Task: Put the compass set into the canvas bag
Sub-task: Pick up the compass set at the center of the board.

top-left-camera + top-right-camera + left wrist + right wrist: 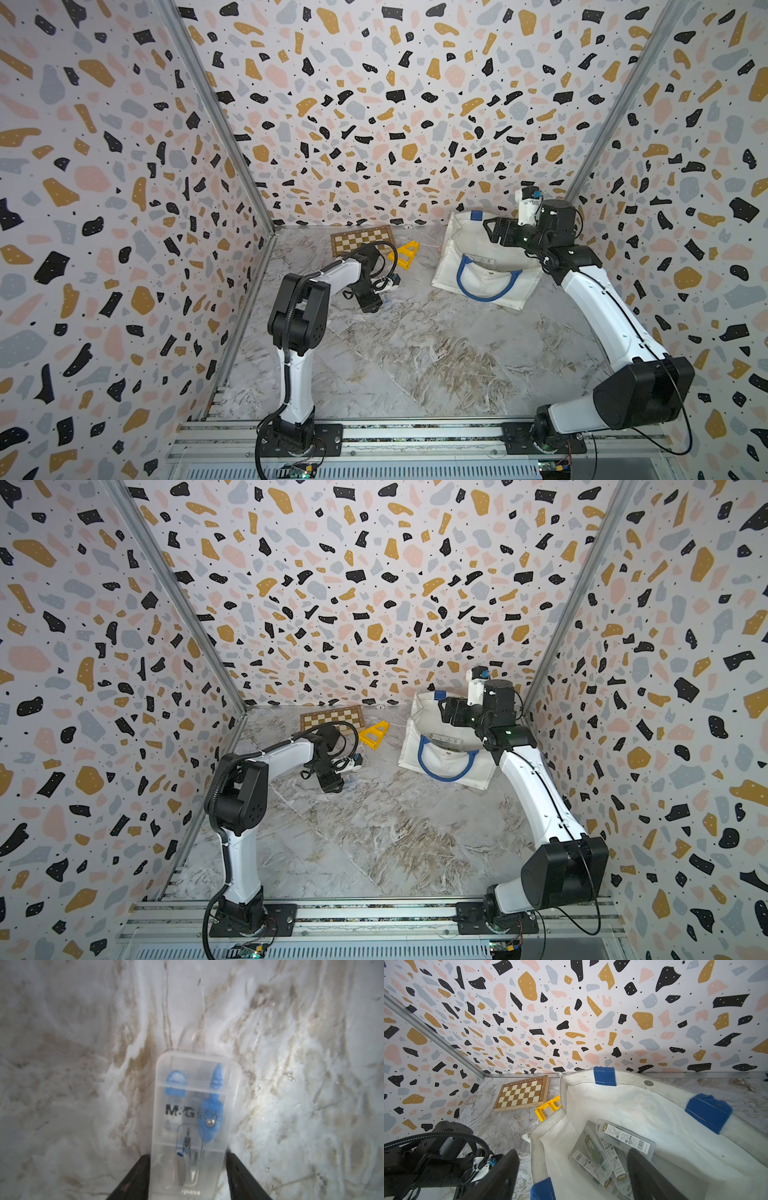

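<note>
Next, my right gripper moves down, away from the bag (453,257), onto the compass set's loose end (386,299), since that end lies below it, across the table by my left gripper.
The compass set (193,1118) is a clear plastic case with a blue compass inside, lying flat on the marble table. My left gripper (188,1157) reaches down over it, one black finger pressed against each long side of the case. In both top views only a sliver of the compass set (384,298) (351,780) shows beside that gripper (372,301). The white canvas bag (453,257) (654,1115) with blue handles lies at the back right, mouth gaping. My right gripper (494,230) (573,1153) hovers open above it, both fingers clear of the rim. Other clear cases (625,1138) lie inside the bag.
A wooden chessboard (361,241) (522,1093) lies at the back by the wall. A yellow plastic frame (404,252) (548,1108) sits between it and the bag. Patterned walls close in on three sides.
</note>
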Robot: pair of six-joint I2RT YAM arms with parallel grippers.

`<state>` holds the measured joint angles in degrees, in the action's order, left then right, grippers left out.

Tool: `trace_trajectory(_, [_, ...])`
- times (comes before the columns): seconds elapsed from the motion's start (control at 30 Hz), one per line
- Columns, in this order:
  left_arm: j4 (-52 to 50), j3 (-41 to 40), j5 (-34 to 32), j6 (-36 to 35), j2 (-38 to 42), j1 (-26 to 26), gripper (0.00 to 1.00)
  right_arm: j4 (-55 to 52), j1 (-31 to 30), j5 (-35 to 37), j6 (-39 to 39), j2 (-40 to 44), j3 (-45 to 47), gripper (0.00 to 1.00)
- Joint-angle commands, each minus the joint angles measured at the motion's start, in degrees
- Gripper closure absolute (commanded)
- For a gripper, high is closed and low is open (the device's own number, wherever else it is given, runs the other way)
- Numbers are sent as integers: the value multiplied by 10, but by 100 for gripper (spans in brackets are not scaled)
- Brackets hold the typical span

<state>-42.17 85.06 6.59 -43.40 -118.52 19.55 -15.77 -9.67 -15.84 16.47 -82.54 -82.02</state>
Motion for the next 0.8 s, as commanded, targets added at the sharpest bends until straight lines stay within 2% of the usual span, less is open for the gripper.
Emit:
trace_trajectory(0.0, [4, -21, 18, 18, 24, -1, 52, 17, -6, -2, 3, 4, -2, 16])
trace_trajectory(0.13, [40, -55, 53, 42, 77, 5, 68, 20, -11, -7, 6, 6, -2, 16])
trace_trajectory(0.27, [98, -101, 85, 85, 154, 15, 74, 28, -32, -23, 16, 12, 5, 16])
trace_trajectory(0.37, [149, -136, 105, 127, 220, 27, 75, 43, -64, -46, 26, 13, 15, 16])
trace_trajectory(0.53, [222, -176, 97, 193, 309, 58, 74, 66, -130, -85, 43, -12, 25, 16])
trace_trajectory(0.77, [253, -192, 105, 224, 365, 69, 74, 103, -190, -158, 76, -63, 35, 16])
